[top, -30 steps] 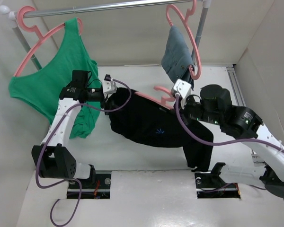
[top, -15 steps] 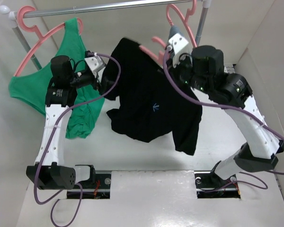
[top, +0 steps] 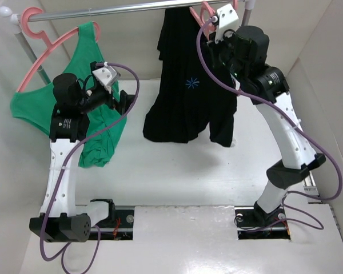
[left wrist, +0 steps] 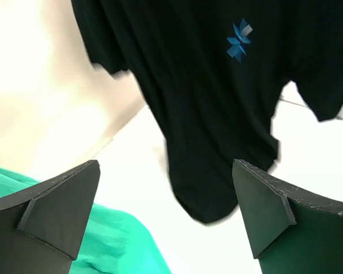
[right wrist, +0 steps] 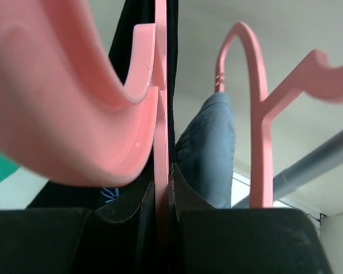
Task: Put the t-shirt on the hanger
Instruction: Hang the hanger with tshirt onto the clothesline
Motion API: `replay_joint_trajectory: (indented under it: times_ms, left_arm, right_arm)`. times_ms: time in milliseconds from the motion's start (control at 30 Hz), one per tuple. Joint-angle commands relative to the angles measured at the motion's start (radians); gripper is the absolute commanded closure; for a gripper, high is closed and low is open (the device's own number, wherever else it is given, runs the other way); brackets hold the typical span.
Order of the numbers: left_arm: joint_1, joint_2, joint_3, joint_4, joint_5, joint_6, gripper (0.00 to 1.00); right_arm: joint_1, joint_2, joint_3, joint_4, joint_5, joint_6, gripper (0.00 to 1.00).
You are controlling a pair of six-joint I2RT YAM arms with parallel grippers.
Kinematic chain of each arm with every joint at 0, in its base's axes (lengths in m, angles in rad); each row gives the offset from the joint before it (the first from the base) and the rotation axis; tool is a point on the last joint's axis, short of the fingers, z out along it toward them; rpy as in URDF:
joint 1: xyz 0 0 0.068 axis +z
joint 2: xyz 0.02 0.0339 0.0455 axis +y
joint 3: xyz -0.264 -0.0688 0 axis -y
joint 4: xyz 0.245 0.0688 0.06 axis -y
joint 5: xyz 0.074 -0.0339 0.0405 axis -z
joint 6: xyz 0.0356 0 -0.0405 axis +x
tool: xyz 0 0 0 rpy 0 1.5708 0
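Note:
The t-shirt [top: 186, 97] already hangs full length, so next I should move my right gripper outward, bring the pink hanger's hook over the bar and let go of the hanger's sloping side.
The black t-shirt [top: 186, 97] hangs full length from the pink hanger [top: 201, 12], held high by the rail [top: 114, 10]. My right gripper [top: 213, 24] is shut on the hanger's sloping side [right wrist: 161, 125], with the broad pink hook [right wrist: 74, 114] curving close above it and the t-shirt [right wrist: 140, 10] behind. My left gripper [top: 123, 101] is open and holds nothing. It is left of the shirt and apart from it. In the left wrist view the t-shirt [left wrist: 206, 85], with its blue mark, hangs beyond the spread fingers [left wrist: 63, 200].
A green tank top [top: 74, 97] hangs on a pink hanger [top: 37, 25] at the rail's left, right beside my left arm. A second pink hanger [right wrist: 257, 114] bearing blue-grey denim [right wrist: 211, 148] hangs just right of the held one. White walls enclose the white table [top: 177, 177].
My right arm has lifted the hanger and t-shirt up to the rail. My left gripper has opened fully, let go of the shirt and moved up.

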Motion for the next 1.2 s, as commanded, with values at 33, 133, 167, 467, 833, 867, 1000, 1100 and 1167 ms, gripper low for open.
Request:
replay_joint_trajectory:
  times_ms: [33, 133, 167, 467, 833, 867, 1000, 1100, 1167]
  left_arm:
    - [0.004, -0.029, -0.035, -0.026, -0.028, -0.001, 0.0]
    - [0.004, -0.029, -0.044, -0.035, -0.038, -0.001, 0.0]
    - [0.004, -0.029, -0.055, -0.035, -0.038, 0.008, 0.0]
    - [0.004, -0.02, -0.064, -0.069, -0.004, 0.028, 0.0]
    - [0.004, -0.011, -0.084, -0.049, 0.014, 0.018, 0.0]
    - [0.004, -0.011, -0.084, -0.049, 0.014, 0.018, 0.0]
    - [0.004, -0.02, -0.093, -0.058, 0.014, 0.027, 0.0]
    - [0.004, -0.029, -0.113, -0.058, 0.024, 0.027, 0.0]
    - [0.004, -0.029, -0.113, -0.058, 0.024, 0.027, 0.0]
  right_arm:
    - [-0.035, 0.034, 0.087, 0.263, 0.025, 0.007, 1.0]
    - [-0.053, 0.09, 0.14, 0.288, 0.036, 0.032, 1.0]
    - [-0.053, 0.104, 0.149, 0.299, 0.036, 0.032, 1.0]
    - [-0.066, 0.144, 0.137, 0.414, 0.067, 0.101, 1.0]
    - [-0.121, 0.203, 0.093, 0.337, 0.014, 0.187, 1.0]
    - [-0.13, 0.213, 0.093, 0.337, -0.029, 0.196, 1.0]
    - [-0.139, 0.213, 0.084, 0.314, -0.053, 0.196, 1.0]
    - [-0.139, 0.186, 0.05, 0.302, -0.065, 0.196, 1.0]
    - [-0.129, 0.158, 0.016, 0.302, -0.077, 0.196, 1.0]
